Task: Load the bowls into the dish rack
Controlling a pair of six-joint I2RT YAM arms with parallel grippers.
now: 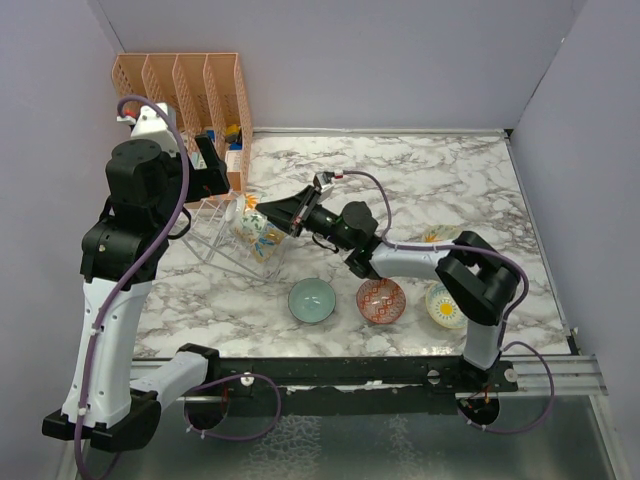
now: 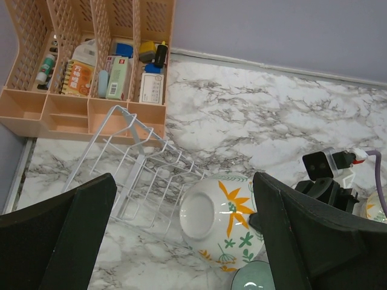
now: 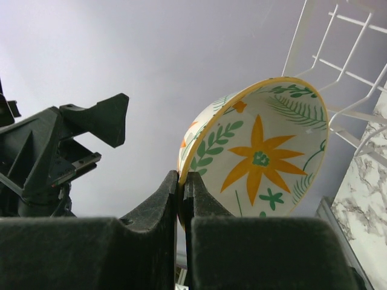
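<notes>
My right gripper is holding the tipped cream bowl by its rim. It will lower the bowl toward the rack's end wires (image 1: 258, 250) (image 3: 346, 116) next, then let go of the bowl's rim.
My right gripper (image 1: 264, 213) is shut on the rim of a cream bowl with orange-green flowers (image 1: 254, 237). It holds the bowl tipped on its side at the right end of the wire dish rack (image 1: 210, 235). In the right wrist view my fingertips (image 3: 182, 178) pinch the bowl's rim (image 3: 260, 154). I cannot tell whether the bowl touches the rack's prongs. The left gripper (image 1: 208, 166) is open and empty, high above the rack (image 2: 136, 172) and the bowl (image 2: 221, 220). A teal bowl (image 1: 312, 300), a red-patterned bowl (image 1: 381, 300) and a yellow-centred bowl (image 1: 444, 305) sit in a row on the table.
An orange slotted organizer (image 1: 185, 85) with small items stands at the back left, just behind the rack. A sliver of another bowl with orange petals (image 1: 432, 238) shows behind the right arm. Grey walls close in the left, back and right sides.
</notes>
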